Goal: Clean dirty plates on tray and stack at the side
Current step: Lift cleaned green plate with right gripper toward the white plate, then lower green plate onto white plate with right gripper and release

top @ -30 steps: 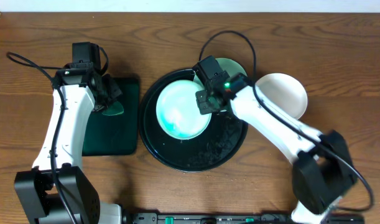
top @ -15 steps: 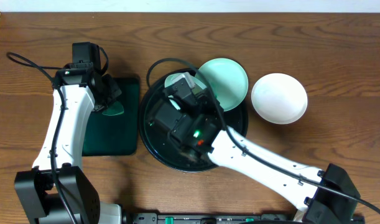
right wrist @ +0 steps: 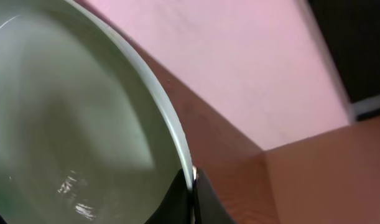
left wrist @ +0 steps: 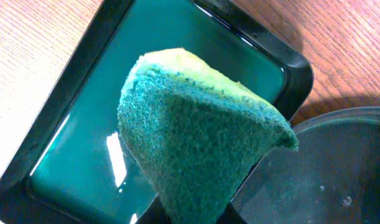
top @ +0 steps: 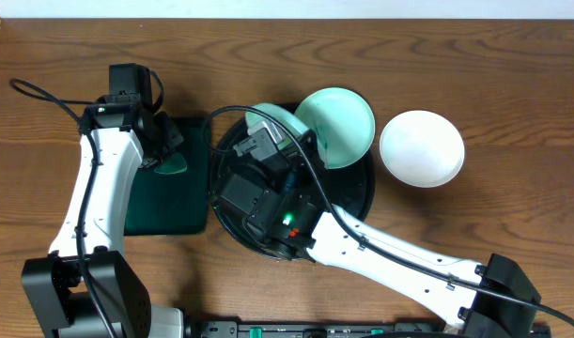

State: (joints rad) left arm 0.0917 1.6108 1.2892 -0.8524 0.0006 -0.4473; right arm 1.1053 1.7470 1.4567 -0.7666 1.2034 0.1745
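My right gripper next swings across and lowers its turquoise plate onto the white plate (top: 421, 148), which is below the gripper, to its right in the overhead view.
My right gripper (right wrist: 193, 183) is shut on the rim of a pale turquoise plate (right wrist: 71, 124), held tilted and high above the black tray (top: 360, 199). In the overhead view only a sliver of that plate (top: 275, 116) shows past my raised right arm. A second turquoise plate (top: 341, 125) rests over the tray's far right rim. The white plate (top: 421, 148) lies on the wood tabletop to the right. My left gripper (left wrist: 196, 214) is shut on a green sponge (left wrist: 202, 130), held over the dark-green tray (left wrist: 84, 124).
The rectangular dark-green tray (top: 164, 214) sits left of the black tray, whose rim also shows in the left wrist view (left wrist: 339, 168). My right arm (top: 380, 249) crosses over the black tray from the front right. Cables loop near both arms.
My right arm has lifted the turquoise plate off the black tray and tipped it up toward the camera, swinging left. The second turquoise plate is now uncovered. The left arm has not moved.
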